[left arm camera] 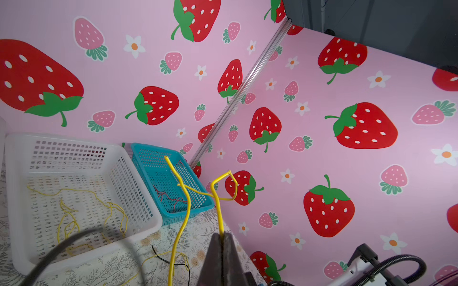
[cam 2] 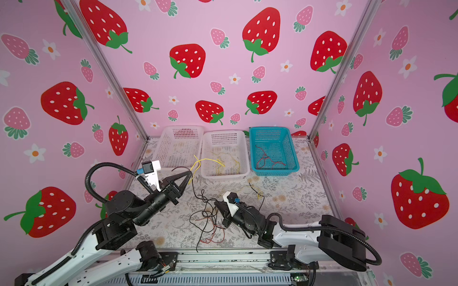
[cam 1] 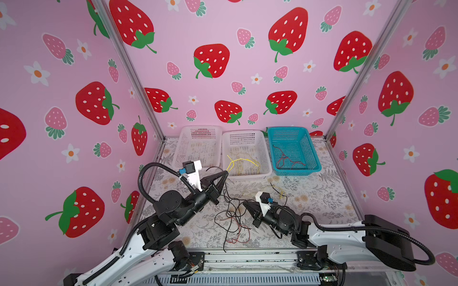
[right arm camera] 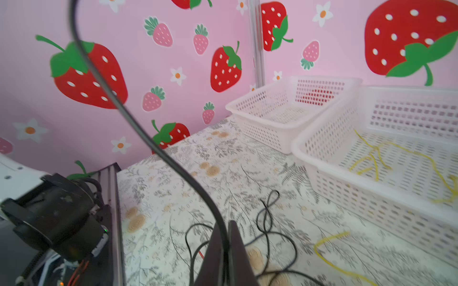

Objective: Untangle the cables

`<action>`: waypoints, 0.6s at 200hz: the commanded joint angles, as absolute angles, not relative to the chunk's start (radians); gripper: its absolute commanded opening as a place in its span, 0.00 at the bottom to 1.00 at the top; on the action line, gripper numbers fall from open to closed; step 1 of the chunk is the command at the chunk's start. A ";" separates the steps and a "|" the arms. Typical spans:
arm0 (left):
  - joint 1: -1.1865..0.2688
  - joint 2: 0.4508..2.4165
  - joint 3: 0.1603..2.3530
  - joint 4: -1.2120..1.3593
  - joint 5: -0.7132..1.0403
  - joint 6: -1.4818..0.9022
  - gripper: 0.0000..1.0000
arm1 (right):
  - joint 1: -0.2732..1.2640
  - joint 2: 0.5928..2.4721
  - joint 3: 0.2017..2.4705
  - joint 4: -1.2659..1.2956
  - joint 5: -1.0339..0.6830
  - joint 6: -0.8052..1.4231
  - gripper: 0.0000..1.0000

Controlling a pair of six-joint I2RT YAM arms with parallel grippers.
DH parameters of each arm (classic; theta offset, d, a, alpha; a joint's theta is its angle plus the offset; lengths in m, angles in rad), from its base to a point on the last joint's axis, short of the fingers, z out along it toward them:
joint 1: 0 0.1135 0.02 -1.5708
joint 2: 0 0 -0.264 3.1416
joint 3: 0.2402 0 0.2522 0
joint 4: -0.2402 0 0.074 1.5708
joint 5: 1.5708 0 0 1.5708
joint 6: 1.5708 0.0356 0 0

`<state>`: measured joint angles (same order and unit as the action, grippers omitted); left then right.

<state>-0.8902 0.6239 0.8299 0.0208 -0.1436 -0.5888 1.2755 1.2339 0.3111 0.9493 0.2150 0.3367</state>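
I should move my left gripper outward next, over the middle white basket (cam 1: 244, 133) (left arm camera: 85, 202), which is outward of it. Then I should let go of the yellow cable where more yellow cables lie.
My left gripper (cam 1: 226, 172) (left arm camera: 223, 234) hovers by the front rim of the middle white basket (cam 1: 244, 133), shut on a yellow cable (cam 1: 239, 161) (left arm camera: 219, 210) whose loops reach over that basket. Low over the table, my right gripper (cam 1: 244, 203) (right arm camera: 224, 222) is shut on a black cable (right arm camera: 138, 128) that rises out of its fingertips. Just left of it lies a tangle of black and red cables (cam 1: 233, 218) (cam 2: 208, 218). More yellow cables (right arm camera: 371, 158) lie in the middle basket, and red ones (cam 1: 285, 158) in the blue basket (cam 1: 314, 158).
A second white basket (cam 1: 198, 128) stands at the back left, with nothing visible in it. A short piece of yellow and black cable (cam 1: 278, 190) lies on the floral table behind the right gripper. Pink strawberry walls close in three sides. A metal rail (cam 1: 247, 257) runs along the front edge.
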 commanded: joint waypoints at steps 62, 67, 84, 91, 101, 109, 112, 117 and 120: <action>-0.887 0.619 0.948 -0.098 -0.239 -0.426 0.00 | 1.084 0.951 0.158 0.643 0.394 0.530 0.00; -0.887 0.636 0.957 -0.105 -0.238 -0.407 0.00 | 1.075 0.922 0.154 0.625 0.397 0.533 0.00; -0.878 0.703 0.992 -0.126 -0.237 -0.352 0.00 | 1.058 0.814 0.148 0.552 0.418 0.540 0.00; -0.870 0.737 1.006 -0.130 -0.232 -0.330 0.00 | 1.053 0.771 0.145 0.528 0.421 0.536 0.00; -0.850 0.789 1.025 -0.129 -0.212 -0.312 0.00 | 1.049 0.711 0.148 0.488 0.421 0.530 0.00; -0.825 0.831 1.038 -0.127 -0.181 -0.308 0.00 | 1.048 0.664 0.154 0.458 0.417 0.520 0.00; -0.812 0.847 1.044 -0.126 -0.170 -0.309 0.00 | 1.048 0.647 0.157 0.447 0.414 0.515 0.00; -0.789 0.873 1.051 -0.123 -0.142 -0.317 0.00 | 1.047 0.623 0.165 0.429 0.407 0.505 0.00; -0.776 0.888 1.056 -0.121 -0.125 -0.322 0.00 | 1.046 0.608 0.169 0.419 0.403 0.499 0.00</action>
